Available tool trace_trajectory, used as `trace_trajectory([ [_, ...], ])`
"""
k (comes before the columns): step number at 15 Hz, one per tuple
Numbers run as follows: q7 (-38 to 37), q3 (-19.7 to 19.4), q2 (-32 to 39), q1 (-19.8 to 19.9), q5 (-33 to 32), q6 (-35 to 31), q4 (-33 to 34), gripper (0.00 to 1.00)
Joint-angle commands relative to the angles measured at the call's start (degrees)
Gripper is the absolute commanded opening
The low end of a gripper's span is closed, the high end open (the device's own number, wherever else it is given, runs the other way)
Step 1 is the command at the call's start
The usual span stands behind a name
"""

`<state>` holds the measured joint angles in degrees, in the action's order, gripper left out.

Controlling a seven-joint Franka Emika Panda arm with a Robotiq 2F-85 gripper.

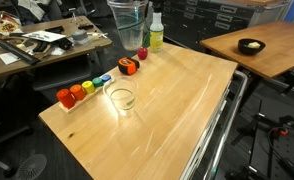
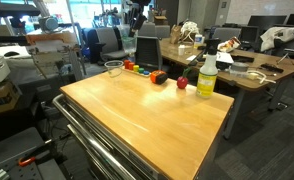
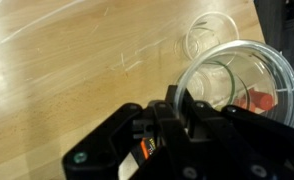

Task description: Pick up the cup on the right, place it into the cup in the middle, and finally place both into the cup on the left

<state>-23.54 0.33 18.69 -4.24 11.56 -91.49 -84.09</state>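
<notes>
The held cup still hangs high and off to one side. My gripper needs to move it over the standing cup's opening (image 1: 119, 87) (image 3: 211, 34), then lower it and let go of it inside.
My gripper (image 3: 179, 103) is shut on the rim of a clear plastic cup (image 3: 242, 80), held high above the table. A second ring shows inside it, perhaps another cup nested there. In an exterior view the held cup (image 1: 128, 25) hangs at the top, above the far end of the table, with the gripper out of frame. Another clear cup (image 1: 120, 98) stands upright on the wooden table (image 1: 177, 110) near its edge. It also shows in the wrist view (image 3: 209, 35) and in an exterior view (image 2: 114, 68). The arm (image 2: 138, 14) is dark at the top.
A row of small coloured blocks (image 1: 85, 89) lies along the table edge, with two red-orange toys (image 1: 128, 67) further on. A yellow spray bottle (image 1: 156, 30) stands at the far corner and shows too in an exterior view (image 2: 207, 76). Desks and chairs surround the table.
</notes>
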Motion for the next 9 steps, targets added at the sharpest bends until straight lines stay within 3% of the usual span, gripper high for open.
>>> trace_trajectory([
  [1,1.5,1.9,-4.2,-1.9,-0.3,0.6,-5.3,0.02],
  [9,5.4,4.4,-4.2,-4.0,-1.0,-3.5,-10.9,0.02],
])
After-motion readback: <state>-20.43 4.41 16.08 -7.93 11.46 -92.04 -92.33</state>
